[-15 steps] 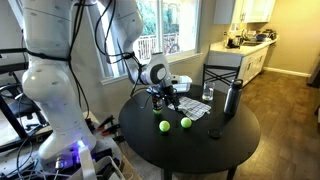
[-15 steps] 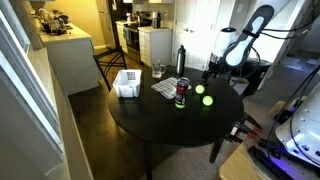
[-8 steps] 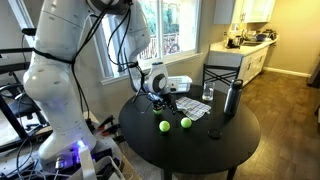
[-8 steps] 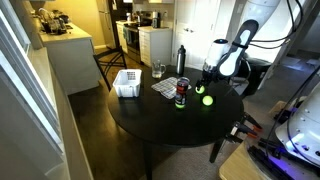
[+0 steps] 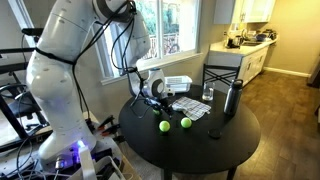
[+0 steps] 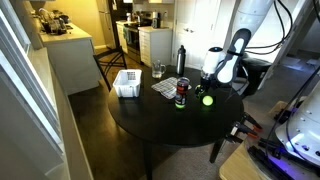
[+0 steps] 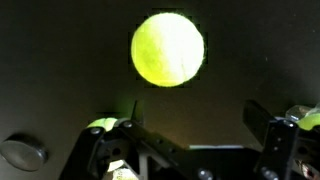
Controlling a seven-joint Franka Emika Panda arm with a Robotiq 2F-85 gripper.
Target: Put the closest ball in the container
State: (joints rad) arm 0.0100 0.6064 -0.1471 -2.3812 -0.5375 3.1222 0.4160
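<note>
The open gripper should move down next onto the ball ahead of its fingers, which looks largest in the wrist view, until the fingers are on both sides of that ball.
Two yellow-green tennis balls lie on the round black table (image 5: 225, 140), shown in both exterior views: one ball (image 5: 165, 126) (image 6: 207, 100) and a second ball (image 5: 186, 123). In the wrist view one ball (image 7: 168, 48) lies on the dark tabletop ahead of the jaws. My gripper (image 5: 159, 101) (image 6: 213, 84) (image 7: 190, 130) is open and empty, low over the table close to the balls, touching neither. The white basket container (image 5: 178, 84) (image 6: 127, 84) stands at the table's far side, away from the gripper.
A dark bottle (image 5: 232, 97) (image 6: 181, 60), a drinking glass (image 5: 207, 94) (image 6: 159, 71), a can (image 6: 181, 93) and a checked cloth (image 5: 190, 106) stand on the table. A chair (image 5: 222, 74) is behind it. The robot base (image 5: 60, 100) stands beside the table.
The arm has come down and swung in, bringing the gripper from higher above the table to just over the balls. The balls and container have not moved.
</note>
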